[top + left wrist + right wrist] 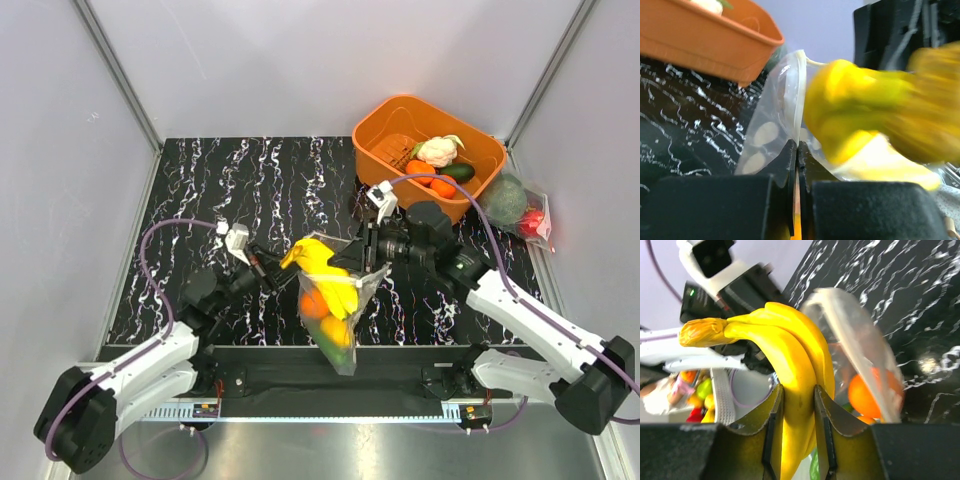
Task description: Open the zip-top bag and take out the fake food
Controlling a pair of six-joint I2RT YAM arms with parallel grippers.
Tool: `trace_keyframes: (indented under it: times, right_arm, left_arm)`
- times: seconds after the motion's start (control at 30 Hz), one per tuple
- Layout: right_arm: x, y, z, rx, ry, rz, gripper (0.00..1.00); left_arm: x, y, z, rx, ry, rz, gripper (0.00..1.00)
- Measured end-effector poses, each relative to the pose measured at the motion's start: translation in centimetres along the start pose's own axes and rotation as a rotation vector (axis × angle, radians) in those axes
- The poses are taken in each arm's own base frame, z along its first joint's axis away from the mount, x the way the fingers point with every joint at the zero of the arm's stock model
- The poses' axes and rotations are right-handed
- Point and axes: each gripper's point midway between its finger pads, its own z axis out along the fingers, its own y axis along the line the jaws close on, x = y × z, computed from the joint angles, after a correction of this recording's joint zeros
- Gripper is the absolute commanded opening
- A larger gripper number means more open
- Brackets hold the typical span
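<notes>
I will next swing my right gripper outward and release the bananas by the bin's dark-green vegetable, because that vegetable lies outward, toward the right in the top view.
The dotted clear zip-top bag (340, 325) hangs above the table's near edge, its mouth up. My left gripper (290, 277) is shut on the bag's top edge (799, 100), with the film pinched between the jaws. A bunch of yellow fake bananas (325, 265) sticks out of the mouth. My right gripper (352, 262) is shut on the bananas (790, 345), one pad on each side. An orange fruit (865, 395) and other pieces of fake food show through the bag (855, 330). The bananas (855, 110) are blurred in the left wrist view.
An orange bin (480, 135) at the back right holds a white cauliflower (437, 151), orange pieces and a dark-green vegetable. An undotted clear bag with a big green ball (508, 200) lies right of it. Grey walls enclose the black marbled table (200, 190).
</notes>
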Motion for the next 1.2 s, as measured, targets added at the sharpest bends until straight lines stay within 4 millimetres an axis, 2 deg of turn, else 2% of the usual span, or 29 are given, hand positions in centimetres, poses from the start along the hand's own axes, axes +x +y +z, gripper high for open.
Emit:
trace_keyframes:
  times: [0.23,0.47,0.6,0.8,1.03,1.2]
  right_arm:
    - [1.7,0.0,0.9,-0.06,0.106,-0.006,0.0]
    - [0.2,0.9,0.8,-0.075,0.06,-0.06,0.0]
    - [-1.7,0.8,0.8,-0.047,-0.024,-0.115,0.0]
    - [-5.8,0.8,1.1,0.004,-0.196,-0.201,0.0]
    - [-9.5,1.6,1.2,-0.001,-0.362,-0.206,0.0]
    - [-11.3,0.2,0.7,0.116,-0.412,-0.228,0.0]
  left_arm:
    - [1.1,1.8,1.3,-0.056,0.072,-0.026,0.0]
    - [1.6,2.1,2.0,-0.047,0.105,-0.026,0.0]
    - [2.5,2.2,1.5,-0.041,0.126,-0.034,0.0]
    - [3.5,2.0,1.1,-0.032,0.166,-0.043,0.0]
    - [4.5,2.4,1.0,-0.047,0.211,-0.048,0.0]
    - [4.0,2.5,1.6,-0.063,0.233,-0.024,0.0]
